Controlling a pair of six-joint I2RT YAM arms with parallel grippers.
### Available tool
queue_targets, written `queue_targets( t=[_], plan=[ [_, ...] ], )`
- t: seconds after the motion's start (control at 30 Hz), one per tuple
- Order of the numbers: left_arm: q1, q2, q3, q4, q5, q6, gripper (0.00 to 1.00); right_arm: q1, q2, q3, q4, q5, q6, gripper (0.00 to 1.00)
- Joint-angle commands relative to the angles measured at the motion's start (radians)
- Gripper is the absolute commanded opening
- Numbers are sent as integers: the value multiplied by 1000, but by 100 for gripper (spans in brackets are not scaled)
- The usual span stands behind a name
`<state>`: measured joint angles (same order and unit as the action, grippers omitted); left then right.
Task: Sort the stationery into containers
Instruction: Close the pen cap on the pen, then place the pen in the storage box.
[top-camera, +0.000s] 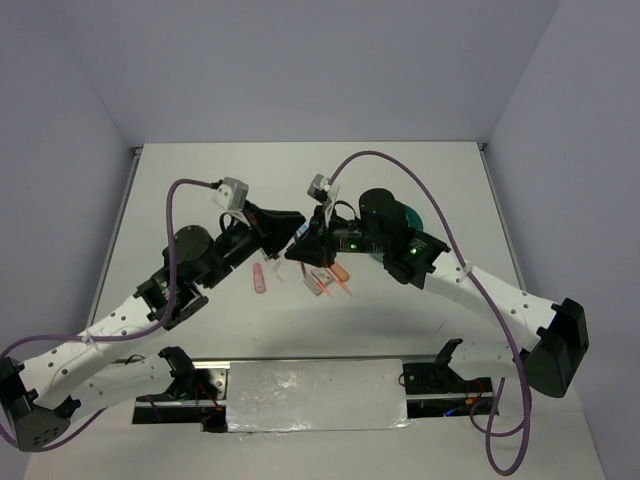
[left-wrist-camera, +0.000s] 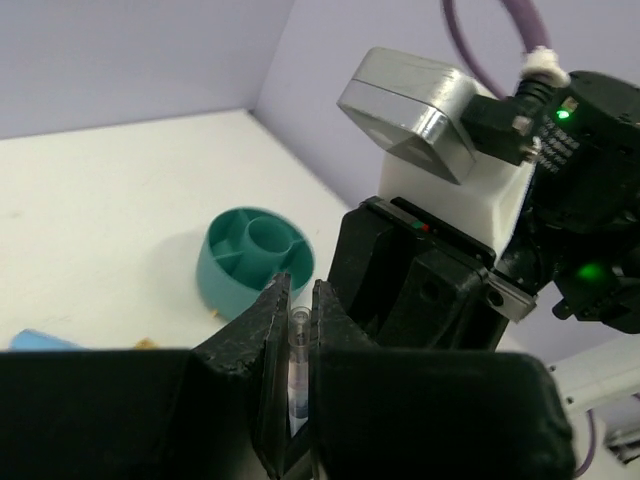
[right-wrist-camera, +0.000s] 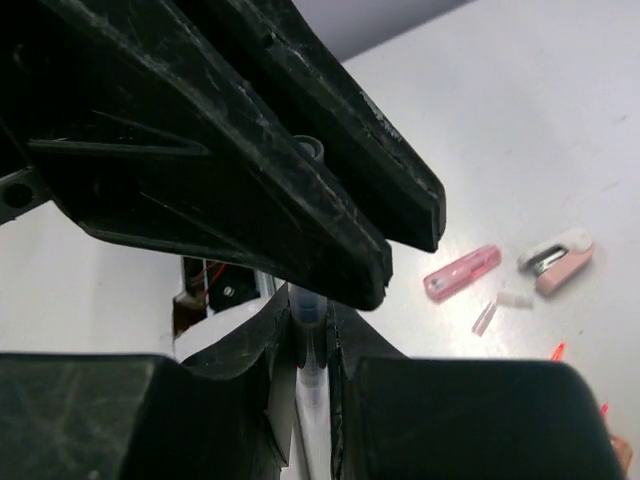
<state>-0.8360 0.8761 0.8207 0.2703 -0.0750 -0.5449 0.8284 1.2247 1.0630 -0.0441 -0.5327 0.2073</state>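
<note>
Next, my right gripper swings toward the teal organiser cup (left-wrist-camera: 255, 255), turning outward, then lowers the pen into the cup's sections.
My two grippers meet above the middle of the table. My left gripper (top-camera: 295, 230) (left-wrist-camera: 298, 300) is shut on a thin clear-grey pen (left-wrist-camera: 297, 345). My right gripper (top-camera: 302, 248) (right-wrist-camera: 308, 312) is shut on the same pen (right-wrist-camera: 310, 370), just under the left fingers (right-wrist-camera: 300, 190). The round teal organiser cup (left-wrist-camera: 255, 255) stands on the table beyond; in the top view (top-camera: 414, 214) my right arm partly hides it. A pink oblong piece (top-camera: 259, 277) (right-wrist-camera: 462, 272), orange pieces (top-camera: 338, 270) and orange-red pens (top-camera: 346, 289) lie below the grippers.
A pink-and-white piece (right-wrist-camera: 560, 262), a tiny white block (right-wrist-camera: 513, 298) and a small clear piece (right-wrist-camera: 484, 318) lie near the pink oblong. A blue piece (left-wrist-camera: 40, 340) lies left of the cup. Purple cables (top-camera: 185, 190) arch over both arms.
</note>
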Motion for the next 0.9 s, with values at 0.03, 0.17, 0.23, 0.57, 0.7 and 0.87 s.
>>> queue_targets(
  t=[0.03,0.17,0.23,0.57,0.7,0.87],
  plan=[
    [-67,67,198,-316,230,129,6,-18,39,-29,286,-2,-65,0],
    [-68,93,265,-299,247,129,15,-15,65,-35,319,-64,-26,0],
    [-68,98,270,-289,225,120,22,-15,61,-47,340,-35,-17,0],
    [-49,107,561,-675,-580,-145,99,-110,16,-228,294,360,43,0],
    [-45,116,623,-772,-600,-86,99,-175,-103,-310,293,693,15,0],
    [-43,97,476,-816,-419,58,99,-374,-149,-345,325,820,-58,0]
  ],
)
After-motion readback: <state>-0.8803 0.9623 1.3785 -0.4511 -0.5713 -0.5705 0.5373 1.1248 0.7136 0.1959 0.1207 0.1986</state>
